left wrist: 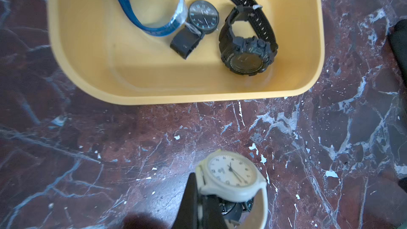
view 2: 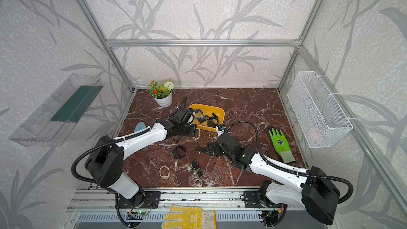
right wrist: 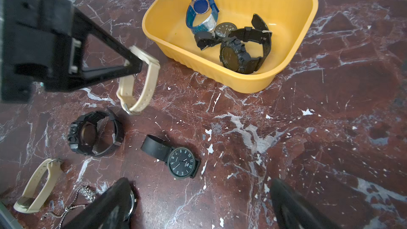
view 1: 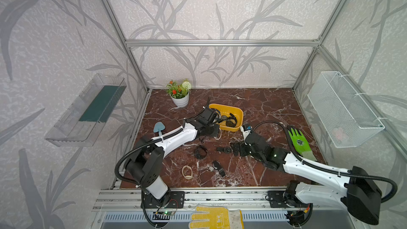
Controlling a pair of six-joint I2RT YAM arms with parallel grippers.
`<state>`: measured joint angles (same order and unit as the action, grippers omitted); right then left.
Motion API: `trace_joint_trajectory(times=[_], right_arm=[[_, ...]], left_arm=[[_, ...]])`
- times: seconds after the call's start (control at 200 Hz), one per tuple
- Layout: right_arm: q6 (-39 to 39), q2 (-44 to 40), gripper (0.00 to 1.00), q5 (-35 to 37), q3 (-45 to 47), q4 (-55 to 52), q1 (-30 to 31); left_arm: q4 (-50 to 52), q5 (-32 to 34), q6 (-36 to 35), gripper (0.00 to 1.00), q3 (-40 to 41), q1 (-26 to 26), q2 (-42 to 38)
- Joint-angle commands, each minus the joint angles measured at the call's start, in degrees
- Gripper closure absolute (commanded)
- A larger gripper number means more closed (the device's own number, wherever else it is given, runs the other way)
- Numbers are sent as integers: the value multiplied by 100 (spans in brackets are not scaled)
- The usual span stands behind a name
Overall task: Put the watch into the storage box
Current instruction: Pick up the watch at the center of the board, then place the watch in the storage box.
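Observation:
The robot's left gripper will go up and outward over the near side of the box, then lower and let go of the cream watch's strap above the slim black watch (view 2: 205, 118) (left wrist: 203, 16), because the black watch is outward of the gripper.
The yellow storage box (view 1: 226, 107) (view 2: 207, 106) stands mid-table and holds a blue watch (left wrist: 149, 7), a slim black watch (left wrist: 203, 16) and a chunky black one (left wrist: 246, 56). My left gripper (view 1: 214, 131) (left wrist: 199, 194) hangs just in front of the box's near wall (left wrist: 154, 98), shut on the strap of a cream watch (left wrist: 231, 177) (right wrist: 141, 80). My right gripper (view 1: 236, 148) (right wrist: 198, 181) is open and empty above the table, beside a flat black watch (right wrist: 180, 161) (view 1: 225, 150).
More lie on the marble: a chunky black watch (view 1: 200, 152), a beige watch (view 1: 187, 172), a black watch (view 1: 217, 166) with a chain. A potted plant (view 1: 180, 94), blue scoop (view 1: 158, 127) and green glove (view 1: 300, 142) ring the area. A wire basket (view 1: 343, 109) and clear tray (view 1: 88, 111) hang on the walls.

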<state>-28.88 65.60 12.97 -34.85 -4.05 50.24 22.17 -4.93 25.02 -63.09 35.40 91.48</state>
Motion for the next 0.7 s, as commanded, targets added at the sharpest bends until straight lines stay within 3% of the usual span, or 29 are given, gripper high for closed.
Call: trace_joint_trajectory(times=[0.0, 0.28, 0.7], right_arm=[[32, 108, 1, -41, -142, 127, -16], [31, 84, 1, -51, -197, 92, -7], [17, 19, 1, 42, -230, -32, -9]], left_arm=[[287, 194, -187, 100, -66, -139, -210], [154, 109, -337, 100, -466, -314, 109], [218, -29, -548, 100, -2236, -356, 1685]])
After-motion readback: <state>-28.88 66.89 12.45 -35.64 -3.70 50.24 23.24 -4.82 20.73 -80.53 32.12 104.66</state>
